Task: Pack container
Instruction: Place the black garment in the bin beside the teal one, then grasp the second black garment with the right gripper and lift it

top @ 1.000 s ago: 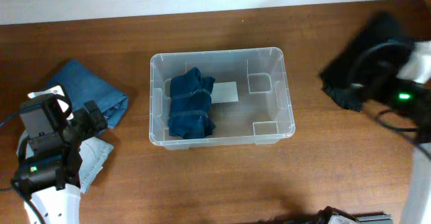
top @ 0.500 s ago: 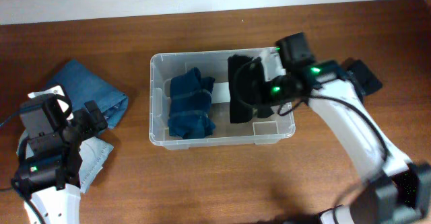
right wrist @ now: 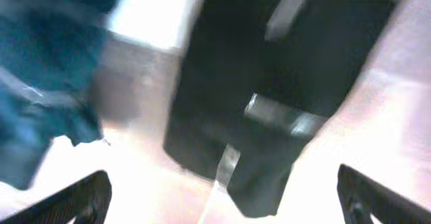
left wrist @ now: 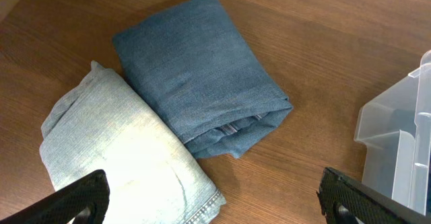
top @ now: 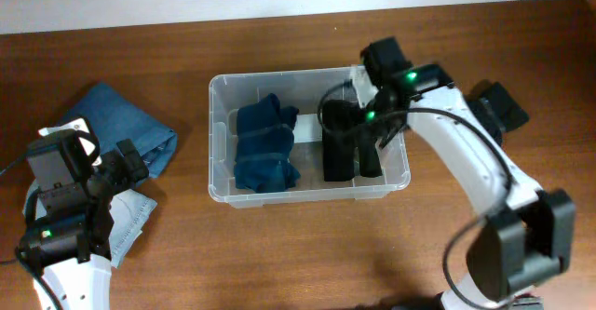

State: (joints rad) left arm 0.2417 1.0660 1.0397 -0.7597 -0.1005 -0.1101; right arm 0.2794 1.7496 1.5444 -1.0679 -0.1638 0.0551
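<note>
Next, my right gripper swings off the container [top: 279, 75] and down onto the unpacked black garment, which lies on the tabletop to the gripper's right in the overhead view.
The clear container [top: 279, 75] stands mid-table. Inside it, a dark blue garment [top: 265, 147] lies on the left and a black garment [top: 340, 147] on the right. My right gripper [top: 372, 124] hangs over the container's right half, open, just above the black garment [right wrist: 269, 96], with the dark blue garment [right wrist: 40, 62] to its left; its fingertips [right wrist: 74, 200] stand wide apart and hold nothing. My left gripper [top: 121, 175] is open over the table at the far left, above a light denim fold [left wrist: 121, 157], with nothing between its fingers [left wrist: 357, 197].
Folded blue jeans [top: 130, 128] and a paler denim piece [top: 135, 222] lie left of the container. The blue jeans [left wrist: 195, 76] and the container's corner [left wrist: 397, 150] show in the left wrist view. A dark item [top: 498, 105] lies on the table at the right.
My right arm swung in from the far right with the black garment, lowered it into the container's right half, and its jaws opened off it. The left arm has not moved.
</note>
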